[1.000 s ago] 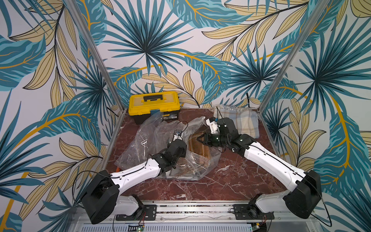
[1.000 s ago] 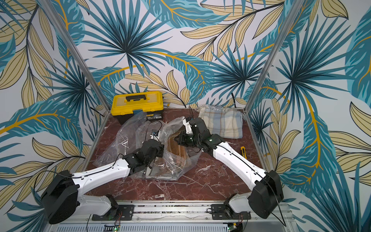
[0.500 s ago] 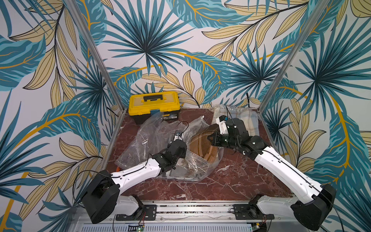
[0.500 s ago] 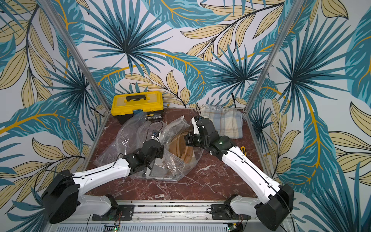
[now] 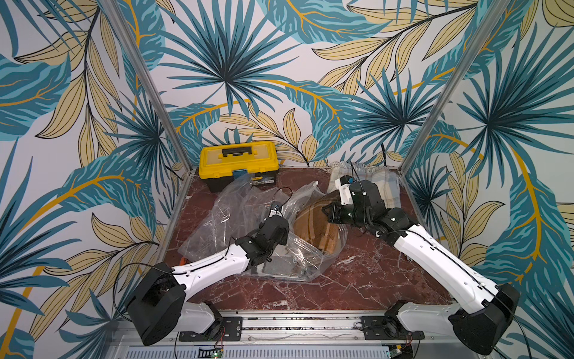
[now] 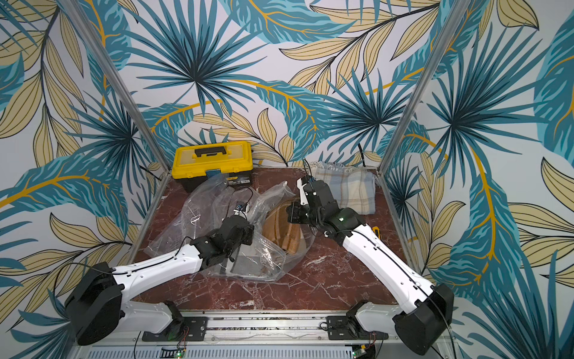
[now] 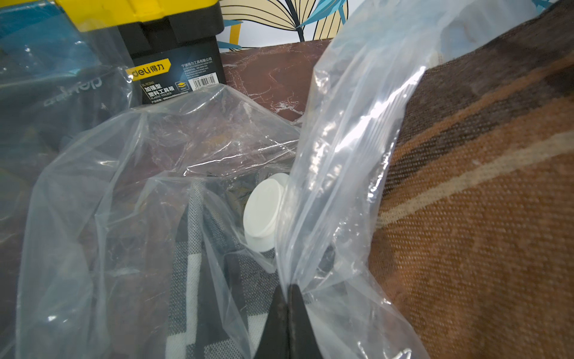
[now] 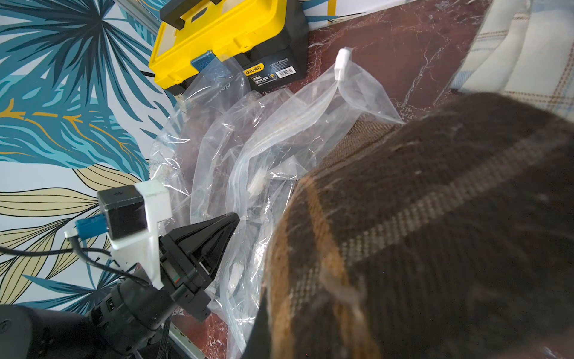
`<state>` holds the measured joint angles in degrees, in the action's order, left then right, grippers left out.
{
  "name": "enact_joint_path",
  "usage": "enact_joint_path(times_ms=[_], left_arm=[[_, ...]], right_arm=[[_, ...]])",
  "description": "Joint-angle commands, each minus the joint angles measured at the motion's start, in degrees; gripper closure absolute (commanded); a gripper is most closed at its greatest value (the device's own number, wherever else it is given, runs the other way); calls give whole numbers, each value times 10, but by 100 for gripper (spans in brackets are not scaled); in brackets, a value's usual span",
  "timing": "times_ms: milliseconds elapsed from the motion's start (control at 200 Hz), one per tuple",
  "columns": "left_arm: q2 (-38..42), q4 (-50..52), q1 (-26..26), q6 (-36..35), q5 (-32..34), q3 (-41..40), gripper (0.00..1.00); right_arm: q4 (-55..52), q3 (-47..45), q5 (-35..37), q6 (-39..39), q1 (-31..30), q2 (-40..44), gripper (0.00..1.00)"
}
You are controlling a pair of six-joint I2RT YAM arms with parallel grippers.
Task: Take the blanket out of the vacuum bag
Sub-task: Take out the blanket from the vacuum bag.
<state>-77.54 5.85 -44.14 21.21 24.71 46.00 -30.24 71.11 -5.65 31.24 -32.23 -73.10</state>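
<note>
The blanket's upper edge will next go down toward the tabletop (image 5: 353, 241) beside the bag's opening, where my right gripper will release it, because that spot is below the gripper.
The vacuum bag (image 5: 245, 202) (image 6: 205, 202) lies crumpled and clear in the middle of the table. Its round white valve (image 7: 264, 211) and small white slider clip (image 8: 341, 62) both show. The blanket (image 5: 313, 223) (image 6: 281, 227), brown with orange and tan stripes, bulges out of the bag's open mouth. My right gripper (image 5: 326, 212) (image 6: 290, 213) is shut on the blanket's upper edge; the cloth hides most of its fingers in the right wrist view. My left gripper (image 7: 289, 287) (image 8: 233, 219) is shut on a fold of the bag's plastic beside the blanket.
A yellow toolbox (image 5: 237, 161) stands at the back left, touching the plastic. A pale checked cloth (image 5: 385, 186) lies folded at the back right, behind my right wrist. Grey-and-white patterned fabric (image 7: 192, 279) lies under plastic near my left gripper. A small yellow-handled tool (image 6: 375, 231) lies by the right edge.
My right gripper has moved to the right and back, drawing the brown blanket further out of the bag's mouth. My left gripper has kept its hold on the plastic, almost in place.
</note>
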Motion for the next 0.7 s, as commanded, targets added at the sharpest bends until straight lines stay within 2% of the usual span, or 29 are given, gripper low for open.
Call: enact_joint_path(times_ms=[0,100,346,601,696], left_arm=[[4,13,4,1,11,8,100],[9,10,5,-1,7,6,100],[15,-2,5,-20,-13,1,100],[-2,-8,5,-23,-35,14,100],[-10,-8,5,-26,-41,21,100]], right_arm=[[63,5,2,-1,4,-4,100],[55,-13,26,-7,3,-6,100],[85,-140,82,5,15,3,100],[75,-203,153,-2,24,-29,100],[84,-223,156,11,28,-54,100]])
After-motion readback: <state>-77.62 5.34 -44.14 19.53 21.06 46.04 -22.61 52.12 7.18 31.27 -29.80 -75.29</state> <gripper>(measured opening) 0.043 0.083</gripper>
